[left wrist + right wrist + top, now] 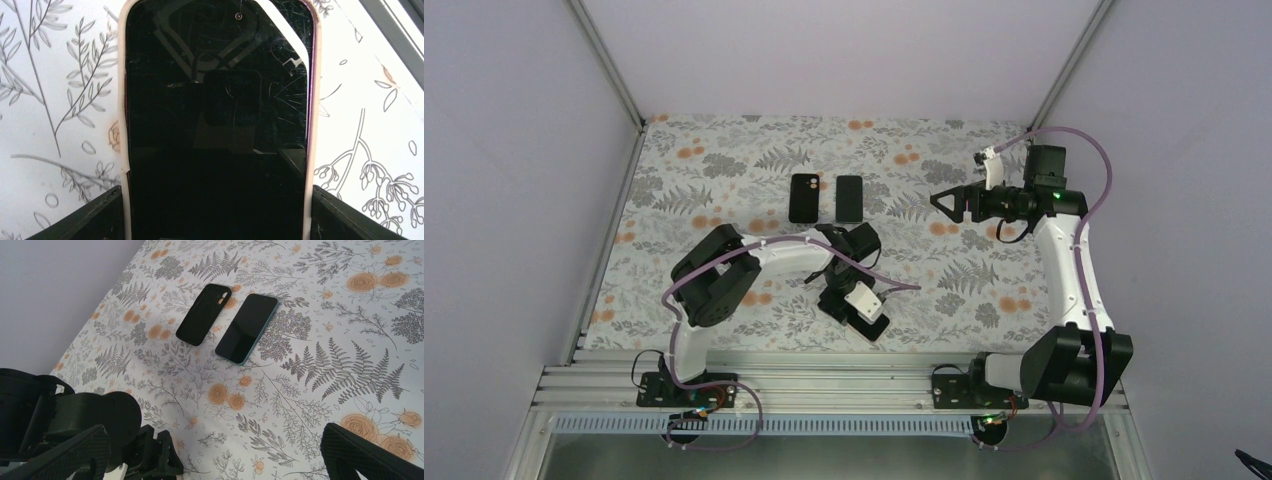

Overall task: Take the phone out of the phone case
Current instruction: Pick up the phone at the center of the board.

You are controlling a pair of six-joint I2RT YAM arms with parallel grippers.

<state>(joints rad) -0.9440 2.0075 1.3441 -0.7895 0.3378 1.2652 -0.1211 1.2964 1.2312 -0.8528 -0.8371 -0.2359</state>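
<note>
The cased phone's loose end [872, 329] extends past my left gripper, so I will move my right gripper to the left in the top view to close it on that end.
A phone with a dark, scratched screen [215, 100] sits in a pale pinkish case [122, 100] and fills the left wrist view. It lies face up near the table's front [874, 327]. My left gripper [220, 220] is closed across its near end, with one black finger [95, 215] against each long side of the case. The top view shows this gripper [856, 312] low over the phone. My right gripper [939, 200] is open and empty, held above the table at the right. Its fingers [365, 455] frame bare cloth.
A black empty phone case [204, 313] and a teal-edged phone [247, 328] lie side by side at the back middle, also in the top view [803, 197] [850, 198]. The floral tablecloth [984, 280] covers the table. A metal rail [824, 385] runs along the front edge.
</note>
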